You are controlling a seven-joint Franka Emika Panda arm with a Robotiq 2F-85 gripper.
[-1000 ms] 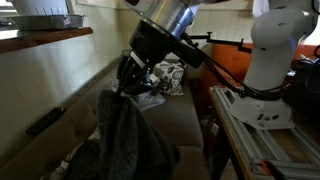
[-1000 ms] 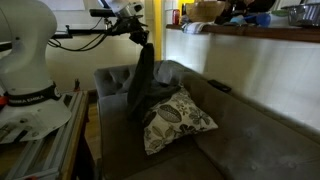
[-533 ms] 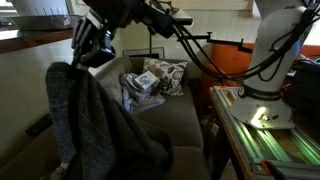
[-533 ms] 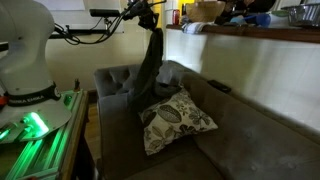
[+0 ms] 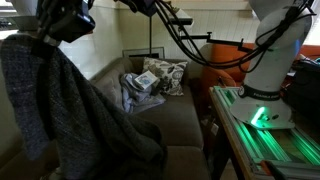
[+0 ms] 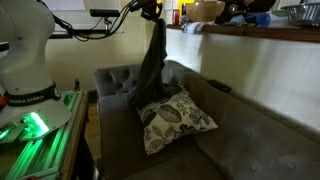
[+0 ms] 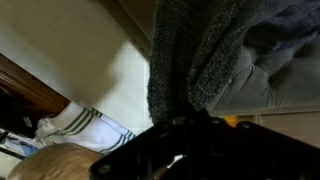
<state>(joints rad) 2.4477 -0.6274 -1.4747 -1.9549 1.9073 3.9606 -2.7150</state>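
My gripper lifts and turns over the sofa's corner behind the patterned cushion next and releases the blanket, since its lower end already hangs down there.
My gripper (image 5: 62, 22) is shut on a dark grey knitted blanket (image 5: 70, 110) and holds it high above the grey sofa (image 6: 230, 135). The blanket hangs down from the jaws (image 6: 153, 10) as a long drape (image 6: 150, 65), its lower end reaching the sofa's corner behind a patterned cushion (image 6: 175, 120). In the wrist view the blanket (image 7: 210, 45) fills the upper middle, and my dark jaws (image 7: 195, 145) lie at the bottom, their tips hidden by the cloth.
A patterned cushion (image 5: 165, 75) and crumpled light cloth (image 5: 138, 90) lie at the sofa's far end. A wooden counter ledge (image 6: 250, 33) runs along the wall above the sofa. The robot base (image 5: 265, 90) stands on a frame lit green.
My gripper has risen and moved sideways with the blanket, pulling it up off the sofa so it hangs longer. The base light has turned green.
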